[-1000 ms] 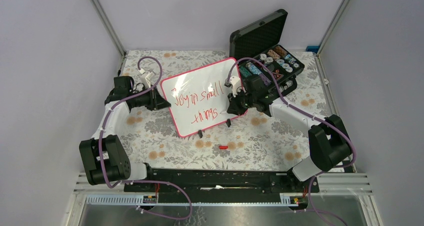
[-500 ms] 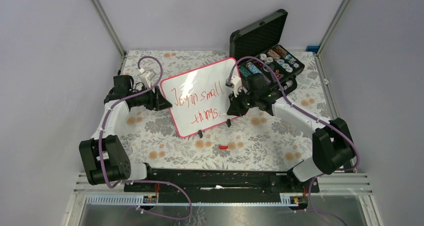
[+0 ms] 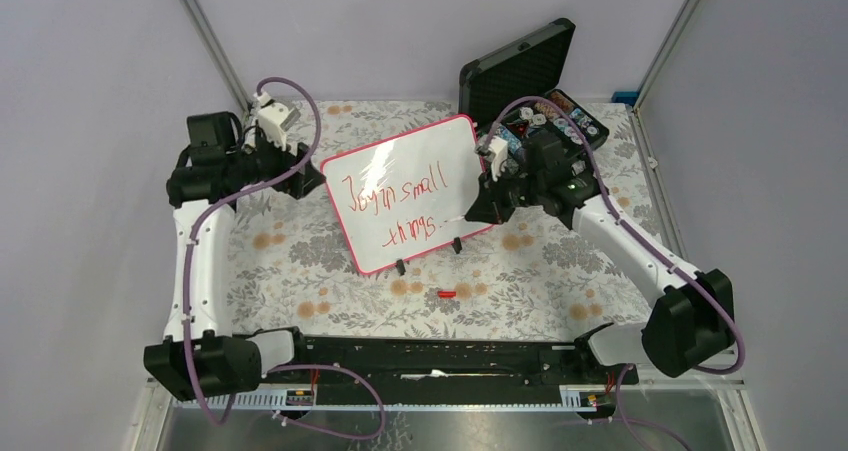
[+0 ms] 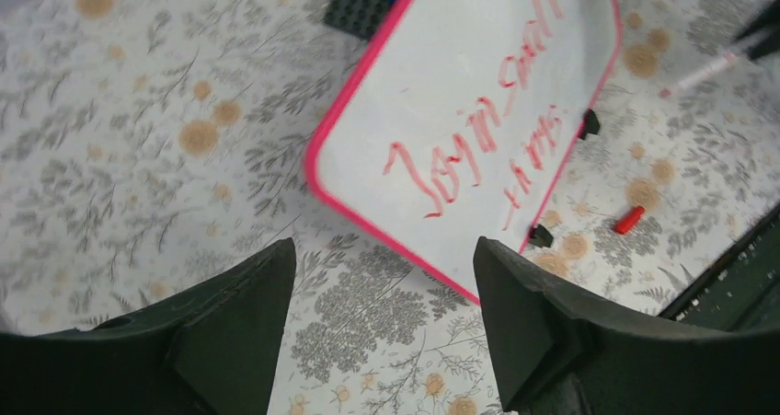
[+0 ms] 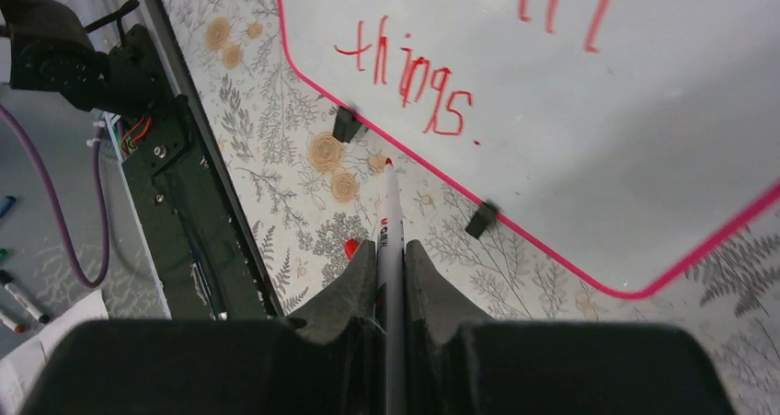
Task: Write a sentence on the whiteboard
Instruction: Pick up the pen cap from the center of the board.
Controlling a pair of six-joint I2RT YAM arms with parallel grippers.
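Observation:
The robot's left gripper will next swing across, back and down, because the red marker cap (image 3: 447,294) (image 4: 630,220), off its bare-tipped marker, lies below the gripper and to its right in the top view.
The whiteboard (image 3: 425,161) stands tilted on two black clip feet mid-table, its pink rim showing all round. The sentence (image 3: 392,198) is in red marker, two lines reading roughly "Joy in small things." My left gripper (image 3: 306,177) hovers open just left of the board's left edge, touching nothing; its wrist view shows bare cloth between the fingers (image 4: 384,249) and the whiteboard (image 4: 441,93) beyond. My right gripper (image 3: 480,211) is shut on a white marker (image 5: 390,213), whose red tip points down off the board's lower right edge, below "things" (image 5: 409,74).
An open black case (image 3: 520,71) with poker chips stands behind the board at the right. A red marker cap (image 3: 446,294) lies on the flowered cloth in front of the board. The arms' base rail (image 3: 440,356) runs along the near edge.
My left gripper has opened, let go of the board's left edge and lifted back to the left. The right arm has drawn the marker off the board, rightwards.

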